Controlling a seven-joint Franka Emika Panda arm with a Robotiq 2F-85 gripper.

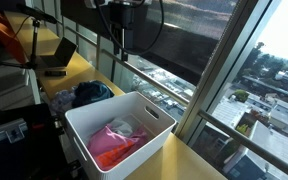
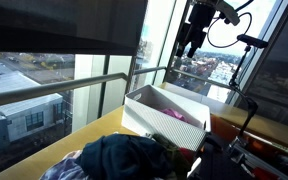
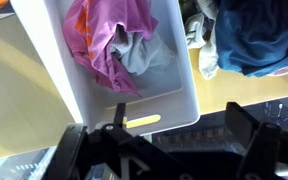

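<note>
My gripper is about to move to its right in the wrist view and down onto the dark navy garment (image 1: 91,93), which lies there beside the bin (image 1: 156,110).
A white plastic bin (image 1: 156,110) stands on a yellow table (image 1: 189,160) by the window. It holds pink, orange and grey clothes (image 1: 116,140). The bin (image 2: 149,120) and its pink cloth (image 2: 179,113) show in both exterior views. A heap of dark blue clothes (image 1: 89,95) lies on the table beside the bin. My gripper (image 2: 189,42) hangs high above the bin, open and empty. In the wrist view its fingers (image 3: 182,125) frame the bin's near end (image 3: 164,105), with the clothes (image 3: 109,40) inside and the blue heap (image 3: 254,40) to the right.
Large windows with a metal railing (image 2: 104,80) run along the table. A dark laptop-like object (image 1: 54,55) sits further along it. A camera stand (image 2: 249,110) and black equipment (image 1: 4,130) stand at the table's inner side.
</note>
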